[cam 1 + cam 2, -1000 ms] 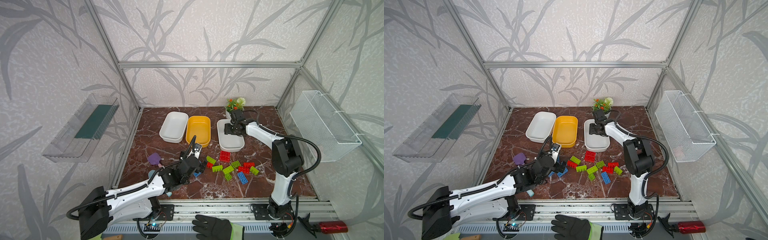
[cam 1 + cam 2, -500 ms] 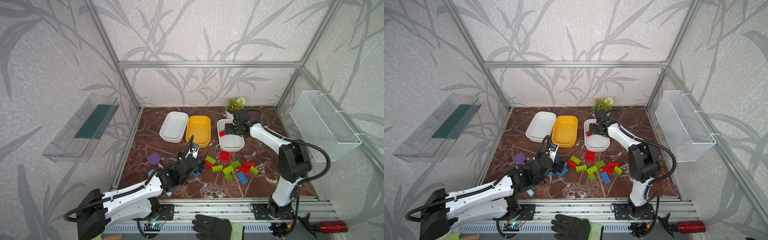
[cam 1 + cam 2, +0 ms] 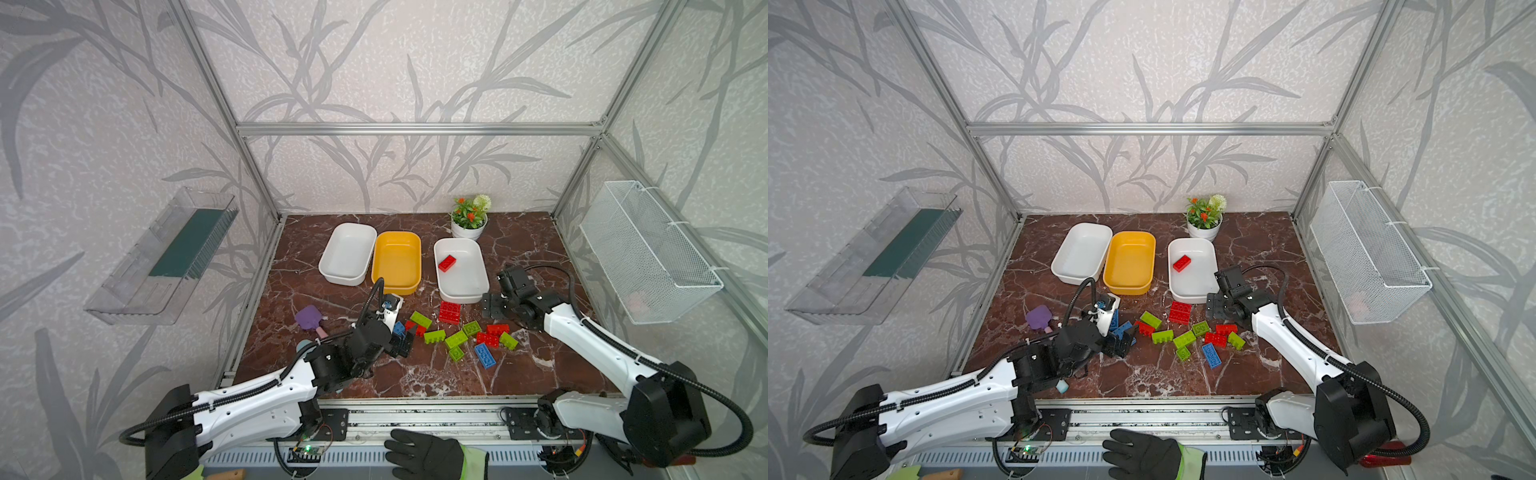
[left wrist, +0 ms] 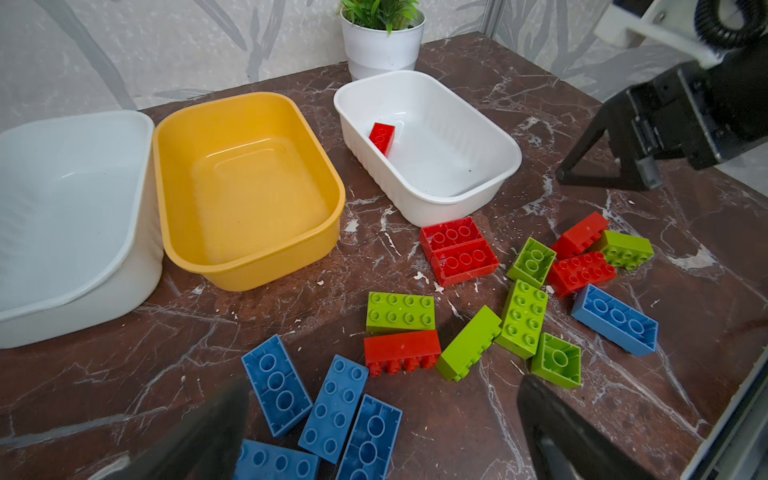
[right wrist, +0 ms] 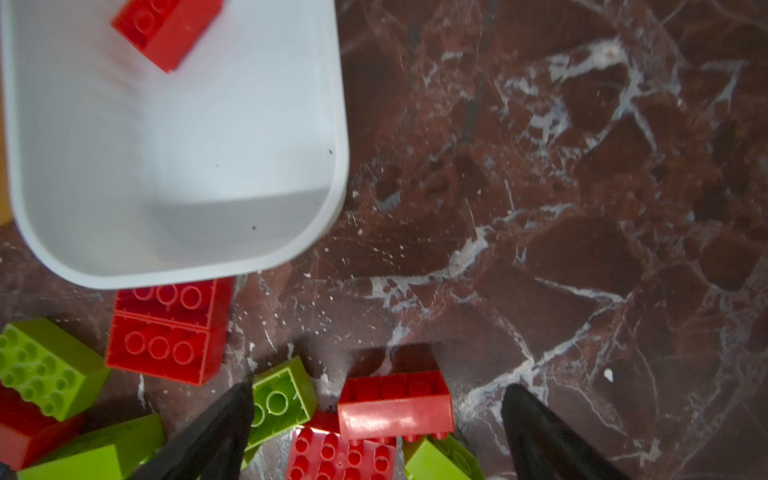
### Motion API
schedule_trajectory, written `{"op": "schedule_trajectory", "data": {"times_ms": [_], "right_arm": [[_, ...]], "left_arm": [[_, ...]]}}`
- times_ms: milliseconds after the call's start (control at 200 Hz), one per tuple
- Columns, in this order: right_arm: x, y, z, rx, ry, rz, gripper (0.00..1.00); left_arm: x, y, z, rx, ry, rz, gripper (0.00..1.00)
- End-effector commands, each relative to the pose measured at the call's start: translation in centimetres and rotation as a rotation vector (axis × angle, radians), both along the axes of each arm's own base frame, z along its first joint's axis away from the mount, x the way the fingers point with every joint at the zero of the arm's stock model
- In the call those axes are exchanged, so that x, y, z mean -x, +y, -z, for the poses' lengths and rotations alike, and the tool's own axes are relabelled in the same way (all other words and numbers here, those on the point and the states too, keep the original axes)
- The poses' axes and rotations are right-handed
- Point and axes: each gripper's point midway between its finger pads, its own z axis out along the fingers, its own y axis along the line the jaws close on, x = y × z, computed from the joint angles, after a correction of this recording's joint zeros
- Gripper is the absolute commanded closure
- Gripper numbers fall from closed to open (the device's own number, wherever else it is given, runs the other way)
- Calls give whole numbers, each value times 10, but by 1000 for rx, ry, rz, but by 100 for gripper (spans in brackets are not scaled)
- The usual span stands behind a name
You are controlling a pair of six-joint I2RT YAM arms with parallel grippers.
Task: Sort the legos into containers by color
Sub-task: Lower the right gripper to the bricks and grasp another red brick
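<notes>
I should next lower my right gripper and bring it back onto the red lego on its side (image 3: 497, 328) (image 5: 395, 406). I will close it across the lego's short ends, because they face the gripper's open fingers.
Three containers stand in a row in both top views: a white tub (image 3: 347, 253), a yellow tub (image 3: 397, 262) and a second white tub (image 3: 467, 282). One red lego (image 3: 447, 263) lies in that second white tub. Loose red, green and blue legos (image 3: 457, 338) are scattered in front of the tubs. My left gripper (image 3: 405, 344) hangs open over several blue legos (image 4: 332, 409) at the pile's left end. My right gripper (image 3: 491, 305) is open and empty beside the near corner of that second white tub. A red lego on its side (image 5: 395, 405) lies below, between its fingers.
A white flower pot (image 3: 468, 226) stands behind the right tub. A purple toy shovel (image 3: 309, 319) lies left of the pile. A wire basket (image 3: 648, 253) hangs on the right wall and a clear shelf (image 3: 166, 253) on the left. An empty glove (image 3: 424, 455) lies at the front rail.
My right gripper opened over the right white tub and let the red lego drop in. It then drew back toward the pile's right end. My left gripper edged slightly toward the front rail.
</notes>
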Motion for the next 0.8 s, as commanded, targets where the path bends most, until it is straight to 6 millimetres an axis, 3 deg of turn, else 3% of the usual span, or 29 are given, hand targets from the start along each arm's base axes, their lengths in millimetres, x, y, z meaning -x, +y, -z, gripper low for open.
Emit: {"op": "schedule_trajectory", "data": {"times_ms": [0,370,600,795], "right_arm": [[11,-3,6,1,24,12,6],[21,2,49,13,170,-10,10],[24,4,66,17,230,5,16],[23,4,68,25,242,2,34]], "left_arm": [[6,-8,-4,43,6,30,1],[10,-11,4,47,27,30,1],[10,-10,6,32,29,26,1],[9,-9,8,25,28,21,1]]}}
